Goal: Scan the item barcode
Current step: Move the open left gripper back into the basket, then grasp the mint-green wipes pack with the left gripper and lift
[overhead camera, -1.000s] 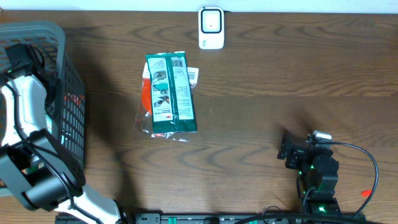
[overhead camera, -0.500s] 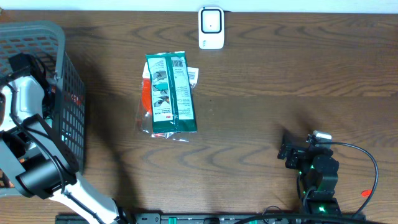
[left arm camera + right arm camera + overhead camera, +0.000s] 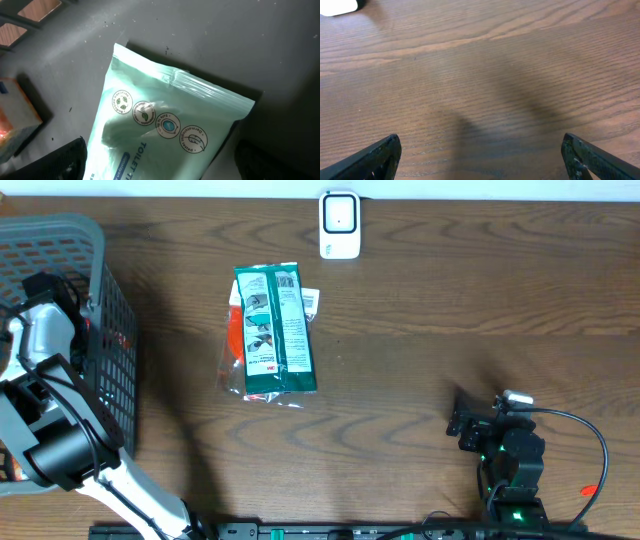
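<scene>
My left gripper will turn and move back over the mint-green pack (image 3: 151,139), squaring its fingers to the sides, because the pack lies slanted between them.
A mint-green pack of toilet wipes (image 3: 165,115) lies flat on the grey floor of the basket (image 3: 60,228). My left gripper (image 3: 165,167) hangs just above the pack, open. Its dark fingers (image 3: 62,160) stand on either side of the pack's near end without touching it. From overhead, the left arm (image 3: 45,340) reaches down into the basket and hides the pack. The white scanner (image 3: 340,225) stands at the table's far edge. My right gripper (image 3: 482,160) is open over bare wood near the front right, shown overhead as the right gripper (image 3: 463,425).
A green and orange packet (image 3: 272,330) lies on the table left of centre. An orange item (image 3: 15,115) sits in the basket beside the wipes. The basket's mesh wall (image 3: 115,340) rises beside the left arm. A white corner of the scanner (image 3: 337,6) shows far ahead of the right gripper.
The left arm has moved lower inside the basket, its jaws staying open. The right arm has not moved.
</scene>
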{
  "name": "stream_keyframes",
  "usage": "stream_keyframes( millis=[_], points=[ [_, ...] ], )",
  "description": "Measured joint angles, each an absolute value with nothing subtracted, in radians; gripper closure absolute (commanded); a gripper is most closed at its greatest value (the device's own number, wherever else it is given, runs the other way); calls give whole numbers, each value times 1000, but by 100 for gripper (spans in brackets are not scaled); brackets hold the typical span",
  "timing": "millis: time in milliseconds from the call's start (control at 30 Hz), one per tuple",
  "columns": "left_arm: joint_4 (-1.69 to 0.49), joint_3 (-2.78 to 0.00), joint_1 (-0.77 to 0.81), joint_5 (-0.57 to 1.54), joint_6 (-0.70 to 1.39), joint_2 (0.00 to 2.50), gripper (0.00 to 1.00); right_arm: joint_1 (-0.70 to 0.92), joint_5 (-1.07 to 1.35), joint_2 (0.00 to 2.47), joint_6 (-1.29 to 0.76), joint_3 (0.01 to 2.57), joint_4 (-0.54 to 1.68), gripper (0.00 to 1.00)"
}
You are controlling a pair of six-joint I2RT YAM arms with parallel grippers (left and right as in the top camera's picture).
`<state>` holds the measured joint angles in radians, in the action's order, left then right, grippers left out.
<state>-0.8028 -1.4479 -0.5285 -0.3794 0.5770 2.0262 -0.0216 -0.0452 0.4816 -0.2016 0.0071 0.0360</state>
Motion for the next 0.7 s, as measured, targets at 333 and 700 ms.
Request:
stream_keyframes(
  millis=[333,700],
  points=[
    [-857,-1449,-534,-405,590,2028,6,-22,-45,482,-202,7,36,1],
    [-958,-1449,-654,-455,603,2031,5,-22,-45,482,-202,7,33,1]
  ],
)
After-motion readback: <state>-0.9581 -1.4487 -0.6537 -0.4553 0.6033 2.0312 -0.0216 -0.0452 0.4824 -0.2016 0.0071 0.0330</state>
